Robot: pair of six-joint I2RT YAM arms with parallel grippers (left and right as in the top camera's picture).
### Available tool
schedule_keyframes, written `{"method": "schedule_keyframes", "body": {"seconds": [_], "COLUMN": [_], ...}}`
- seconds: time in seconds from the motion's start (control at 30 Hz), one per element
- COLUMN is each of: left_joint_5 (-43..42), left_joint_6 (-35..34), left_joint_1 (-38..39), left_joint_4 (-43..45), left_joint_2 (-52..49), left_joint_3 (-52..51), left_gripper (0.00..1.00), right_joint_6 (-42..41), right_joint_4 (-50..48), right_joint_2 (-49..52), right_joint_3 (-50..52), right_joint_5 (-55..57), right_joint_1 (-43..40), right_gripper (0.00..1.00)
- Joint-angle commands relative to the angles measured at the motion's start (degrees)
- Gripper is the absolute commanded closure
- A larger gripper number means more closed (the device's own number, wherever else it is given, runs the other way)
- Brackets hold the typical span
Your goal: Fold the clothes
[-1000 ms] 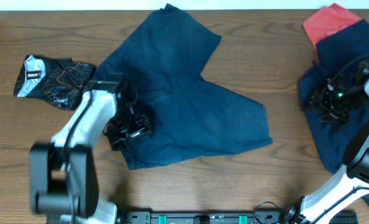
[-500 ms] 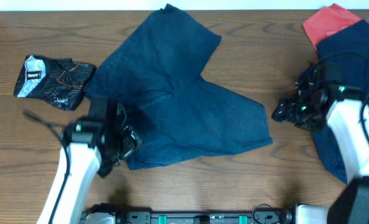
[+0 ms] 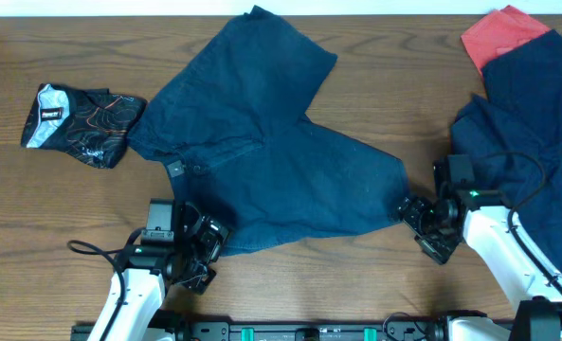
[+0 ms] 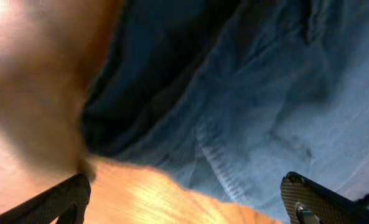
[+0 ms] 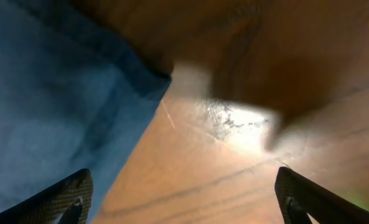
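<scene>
My left gripper should next move down and a little outward onto the shorts' near corner hem point(image 3: 228, 250) point(image 4: 162, 167), because bare wood still shows between the gripper's fingers and that hem.
Large dark navy shorts point(image 3: 271, 152) lie spread flat in the middle of the wooden table point(image 3: 63, 208). My left gripper point(image 3: 205, 248) is open and low at the shorts' front left corner, whose hem shows in the left wrist view point(image 4: 246, 106). My right gripper point(image 3: 415, 220) is open at the shorts' front right corner, seen in the right wrist view point(image 5: 53, 106). A second navy garment point(image 3: 536, 142) lies at the right edge. A small black orange-lined garment with a silver-white patch point(image 3: 80, 121) lies at the left.
A red cloth point(image 3: 501, 33) lies at the far right corner, partly under the second navy garment. The right arm's cable hangs over that garment. Bare wood lies between the shorts and the right garment.
Both arms have pulled back toward the front edge. The left gripper moved from the shorts' left side to its front left corner; the right moved off the right garment to the shorts' right corner.
</scene>
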State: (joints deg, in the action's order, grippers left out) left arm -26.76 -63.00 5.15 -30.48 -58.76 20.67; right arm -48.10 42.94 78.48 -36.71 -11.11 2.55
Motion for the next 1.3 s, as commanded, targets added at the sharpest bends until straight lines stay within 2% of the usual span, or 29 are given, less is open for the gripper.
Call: {"method": "schedule_keyframes", "body": {"seconds": [0.0,0.23,0.5,0.6,0.73,0.8,0.83,0.87,0.9,0.93,0.97,1.1,1.27], "left_joint_5": [2.36,8.0,10.12,10.1,9.88,9.86,9.68,9.42,8.83,7.91,6.64,0.33,-1.33], "left_joint_6": [-1.2,-1.2,-3.41,-3.78,-3.78,-3.74,-3.72,-3.67,-3.06,-1.64,0.9,10.29,19.65], "left_joint_1": [-0.04,-0.04,-0.04,-0.04,-0.04,-0.04,-0.04,-0.04,-0.04,-0.04,-0.04,-0.02,2.99], "left_joint_4": [4.81,5.95,6.45,7.21,7.28,7.28,7.26,7.26,7.28,7.28,7.26,4.7,-7.02], "left_joint_2": [-0.9,-3.82,-9.86,-11.34,-11.52,-11.52,-11.43,-11.32,-11.08,-10.73,-10.23,-7.1,-0.96], "left_joint_3": [-1.49,-1.7,-1.7,-1.7,-1.68,-1.68,-1.68,-1.66,-1.53,-1.2,-0.55,2.8,9.27], "left_gripper": [0.01,0.02,0.09,0.2,0.43,0.56,0.66,0.75,0.81,0.9,0.94,0.94,0.94], "right_joint_6": [-5.97,-9.14,-10.23,-11.39,-13.25,-13.68,-14.08,-14.05,-14.03,-13.99,-13.25,-6.78,2.8], "right_joint_4": [-4.28,-12.2,-19.89,-21.81,-24.02,-24.55,-24.52,-24.55,-24.57,-24.65,-24.79,-23.47,-10.49], "right_joint_2": [-0.09,-0.09,1.16,2.32,4.44,5.6,6.19,6.62,6.73,6.71,6.43,3.76,-3.85], "right_joint_3": [2.36,7.23,9.66,9.68,9.68,9.68,9.68,9.68,9.68,9.66,9.51,6.73,-2.82], "right_joint_5": [-0.98,-1.4,-2.32,-2.14,-1.05,0.17,1.14,1.95,2.67,3.32,3.65,3.54,3.21], "right_joint_1": [0.9,0.92,3.28,5.09,6.58,6.82,6.84,6.84,6.73,6.47,6.05,2.49,-5.44], "right_gripper": [0.08,0.12,0.19,0.23,0.31,0.4,0.48,0.61,0.78,0.9,0.99,0.99,0.99]}}
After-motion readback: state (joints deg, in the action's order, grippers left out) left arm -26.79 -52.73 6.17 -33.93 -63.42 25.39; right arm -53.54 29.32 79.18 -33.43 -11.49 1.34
